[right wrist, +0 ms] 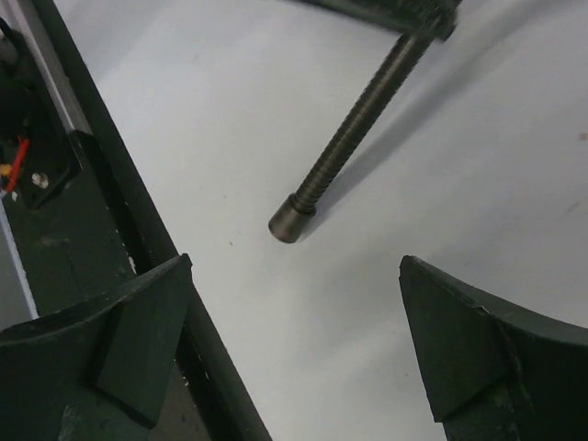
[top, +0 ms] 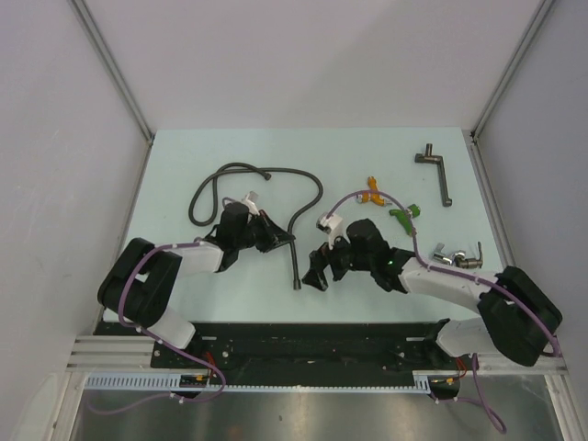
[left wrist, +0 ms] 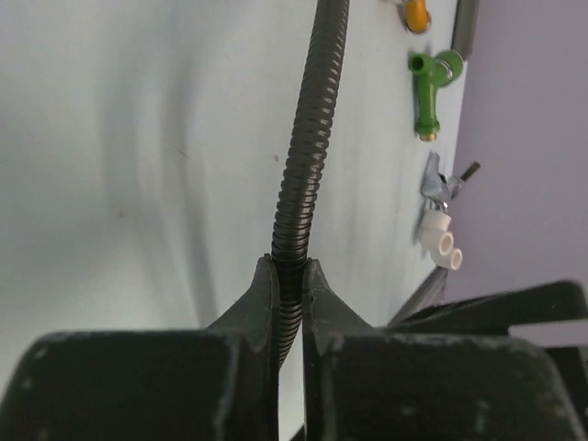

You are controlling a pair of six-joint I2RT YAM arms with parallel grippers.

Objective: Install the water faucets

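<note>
My right gripper goes outward onto the green water faucet's brass-tipped end (top: 409,229) next, since that lies outward of the gripper and to its right in the top view.
The green water faucet (top: 404,216) (left wrist: 427,92) and the orange one (top: 374,193) (left wrist: 416,14) lie loose on the table at centre right, and neither gripper touches them. My left gripper (top: 276,237) (left wrist: 289,276) is shut on the long black ribbed hose (top: 308,179) (left wrist: 303,156), which runs straight out from between its fingers. My right gripper (top: 317,273) (right wrist: 294,266) is open, low over the table. The hose's end cap (top: 297,285) (right wrist: 294,219) lies just beyond its fingertips, not between them.
A dark L-shaped metal pipe (top: 436,170) lies at the back right. Silver and white fittings (top: 459,255) (left wrist: 439,230) sit by the right arm. The hose coils at the back left (top: 207,188). The black base rail (right wrist: 138,211) runs close beside the right gripper's left finger.
</note>
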